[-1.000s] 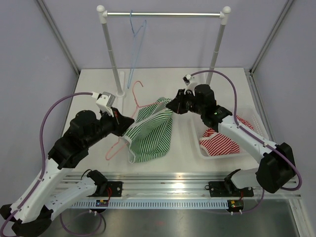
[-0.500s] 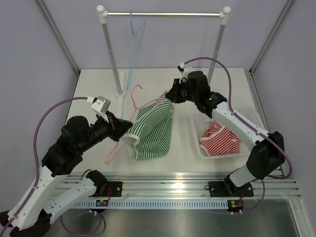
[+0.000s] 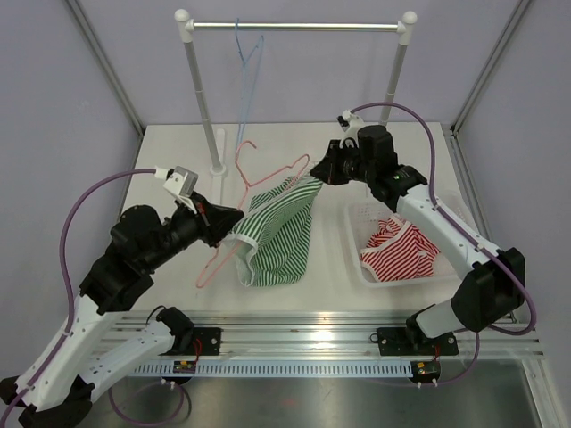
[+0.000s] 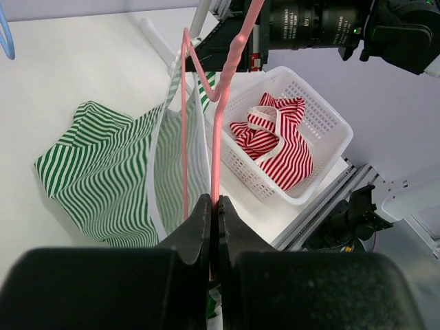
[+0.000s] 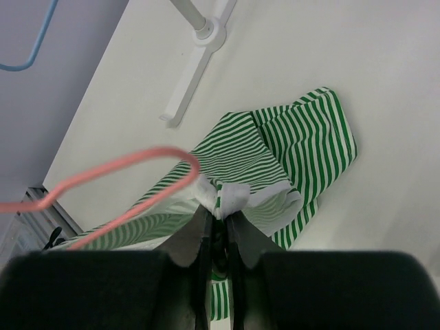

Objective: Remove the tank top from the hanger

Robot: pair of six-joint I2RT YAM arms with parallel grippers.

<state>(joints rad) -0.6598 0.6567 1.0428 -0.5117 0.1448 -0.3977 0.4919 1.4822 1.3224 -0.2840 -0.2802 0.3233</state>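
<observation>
My right gripper draws the tank top's strap back next, then lowers it to the table beside the white basket. The tank top stretches along the pink hanger point(image 3: 252, 189).
The tank top point(image 3: 281, 236) is green-and-white striped with white trim and hangs stretched between my two grippers above the table. My left gripper point(image 3: 234, 218) is shut on the wire of the pink hanger point(image 3: 252, 189); in the left wrist view the jaws point(image 4: 214, 205) pinch that hanger point(image 4: 217, 130), with the tank top point(image 4: 96, 172) draped to the left. My right gripper point(image 3: 318, 176) is shut on a bunched white-edged strap. In the right wrist view, my gripper point(image 5: 220, 210) holds the strap just below the pink hanger's point(image 5: 117, 166) bare curved end. The tank top point(image 5: 302, 130) trails onto the table.
A white basket point(image 3: 355, 245) at the right holds a red-and-white striped garment point(image 3: 397, 254). Behind stands a clothes rack point(image 3: 294, 27) with a blue hanger point(image 3: 245, 67) on it, its foot point(image 5: 199, 41) near the tank top. Purple walls close the sides.
My right gripper has drawn the strap to the right, and the hanger's curved shoulder end now shows bare beside it. My left gripper moved slightly right with the hanger.
</observation>
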